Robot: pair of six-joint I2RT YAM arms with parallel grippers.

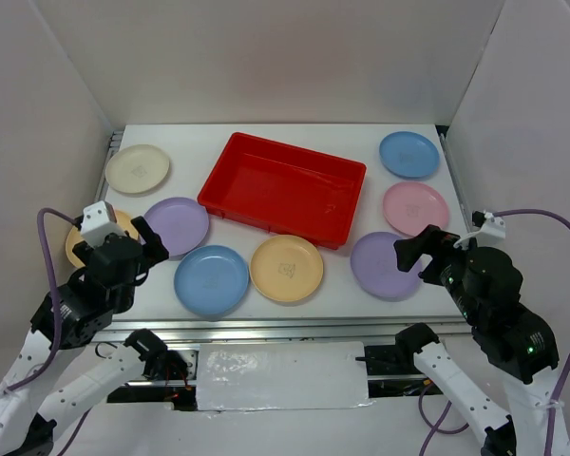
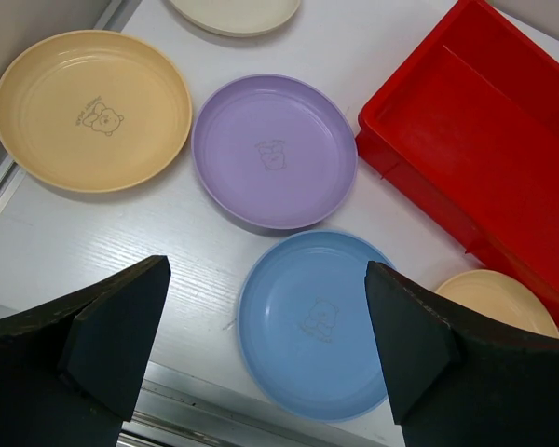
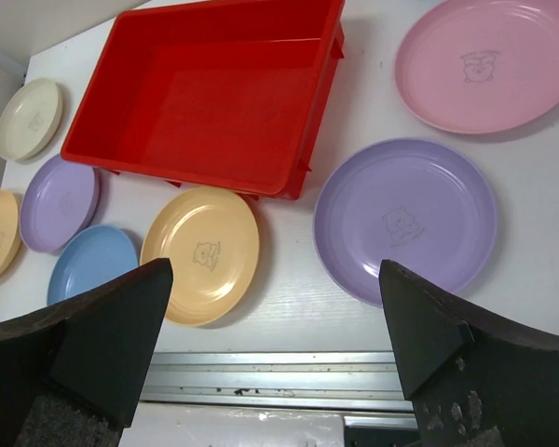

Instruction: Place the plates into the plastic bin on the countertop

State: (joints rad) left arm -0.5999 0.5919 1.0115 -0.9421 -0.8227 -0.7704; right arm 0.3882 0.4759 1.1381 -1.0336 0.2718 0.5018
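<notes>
I should move my right gripper down and left in the top view, onto the front yellow-orange plate's rim away from the near blue plate (image 2: 321, 321).
The red plastic bin (image 1: 277, 186) lies empty at the back middle of the white countertop (image 1: 309, 299). Several plates lie flat around it. On the left are a cream one (image 1: 138, 168), a purple one (image 1: 177, 224) and a yellow-orange one (image 1: 74, 243) half hidden by my left arm. In front are a blue one (image 1: 212, 279) and a yellow-orange one (image 1: 286, 268). On the right are a purple one (image 1: 385, 266), a pink one (image 1: 415, 207) and a blue one (image 1: 408, 154). My left gripper (image 2: 265, 275) hangs open above the left side of the countertop (image 2: 321, 321). My right gripper (image 3: 275, 270) is open by the right-hand purple plate (image 3: 405, 219).
A metal rail (image 1: 266, 328) runs along the countertop's near edge, and rails line its sides. White walls close in the left, back and right. Purple cables (image 1: 560, 223) loop off both arms.
</notes>
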